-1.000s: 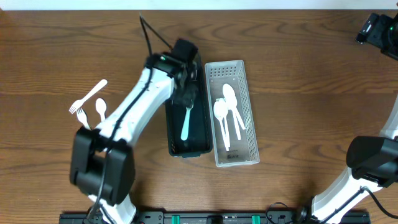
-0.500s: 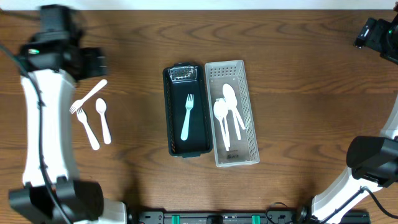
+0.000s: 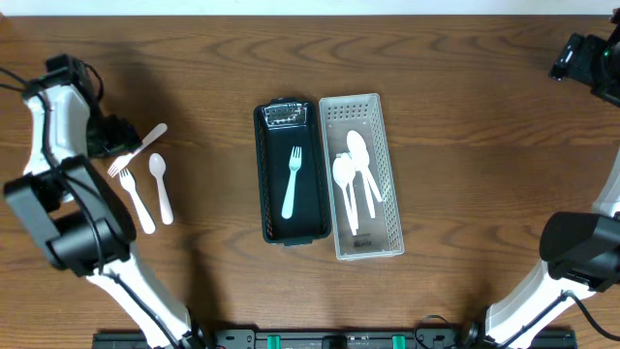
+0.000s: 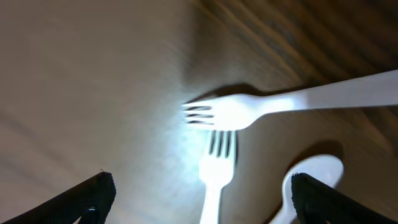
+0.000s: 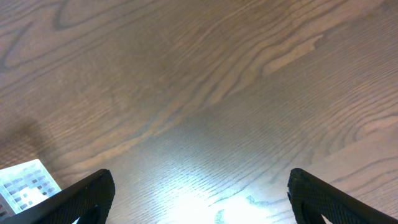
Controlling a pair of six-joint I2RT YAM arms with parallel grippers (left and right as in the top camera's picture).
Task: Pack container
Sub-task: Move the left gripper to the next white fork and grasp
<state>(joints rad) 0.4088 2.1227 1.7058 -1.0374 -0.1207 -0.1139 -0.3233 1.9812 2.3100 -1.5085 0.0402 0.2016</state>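
My left gripper moves down open onto the head of the second fork [image 3: 127,179] [image 4: 216,169] next, since that head lies below the gripper, between its fingers.
A black container [image 3: 273,194] in the middle of the table holds one white fork [image 3: 292,182]. Beside it, a white perforated container [image 3: 387,174] holds several white spoons [image 3: 355,173]. At the left, two white forks [image 3: 138,147] [image 3: 136,199] and a white spoon [image 3: 161,184] lie loose on the wood. My left gripper [image 3: 108,136] is open and empty, just left of the fork heads. In the left wrist view the slanted fork [image 4: 280,102], the second fork [image 4: 214,168] and the spoon bowl [image 4: 314,180] lie between and ahead of my open left gripper [image 4: 205,199]. My right gripper [image 3: 584,56] is open and empty at the far right back.
The right wrist view shows my open right gripper [image 5: 199,199] over bare wood, with a corner of the white container [image 5: 25,183] at lower left. A black rail runs along the table's front edge [image 3: 320,339].
My left arm has left the black container, where the fork now lies, swung to the far left and come down by the loose forks. The right arm has not moved.
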